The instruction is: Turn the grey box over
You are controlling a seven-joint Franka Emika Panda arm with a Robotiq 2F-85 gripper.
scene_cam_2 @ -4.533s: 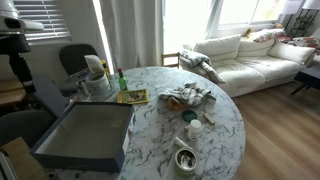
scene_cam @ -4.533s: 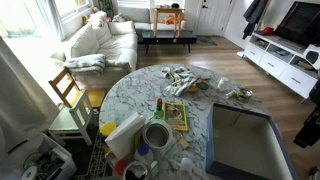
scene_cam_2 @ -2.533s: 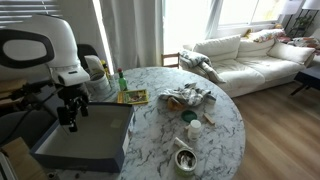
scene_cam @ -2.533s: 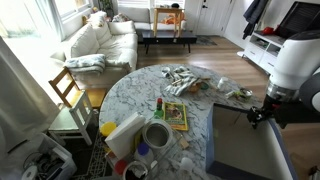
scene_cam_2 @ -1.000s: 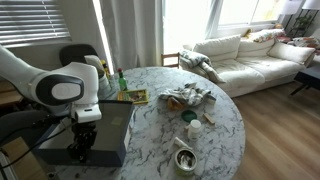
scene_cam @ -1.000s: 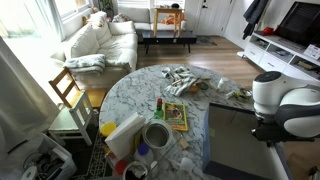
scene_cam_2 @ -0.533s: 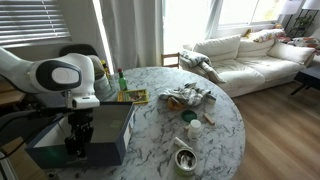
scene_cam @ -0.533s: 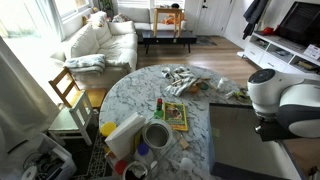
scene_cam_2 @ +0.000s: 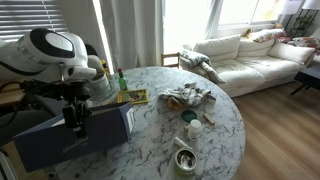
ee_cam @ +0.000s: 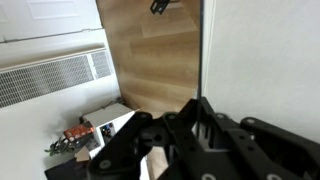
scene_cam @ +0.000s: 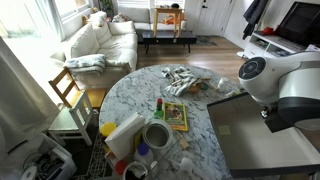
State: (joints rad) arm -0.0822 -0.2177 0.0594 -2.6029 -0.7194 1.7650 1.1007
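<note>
The grey box (scene_cam_2: 60, 142) swings further onto its side next as my gripper raises and tilts the clamped upper rim, since the box leans only partway.
The grey box (scene_cam_2: 60, 142) stands tilted up steeply on one long side at the table's edge. Its dark slate outside faces the camera in an exterior view. From the opposite side its lighter grey face (scene_cam: 265, 150) fills the lower right. My gripper (scene_cam_2: 72, 120) is shut on the box's raised rim, reaching down from the white arm (scene_cam: 280, 85). In the wrist view the black fingers (ee_cam: 197, 118) clamp the thin dark wall, with the box's pale surface (ee_cam: 262, 50) to the right. The fingertips themselves are hidden by the arm in an exterior view.
The round marble table (scene_cam_2: 160, 135) holds a yellow-green book (scene_cam: 176, 115), a white bowl (scene_cam: 156, 135), a crumpled cloth pile (scene_cam_2: 188, 97) and small bottles. A wooden chair (scene_cam: 68, 90) and a white sofa (scene_cam_2: 250, 55) stand beyond. Wooden floor (ee_cam: 150, 60) lies below.
The gripper has closed on the rim and risen. The box has swung from lying nearly flat to standing steeply on one side, its dark outside now showing.
</note>
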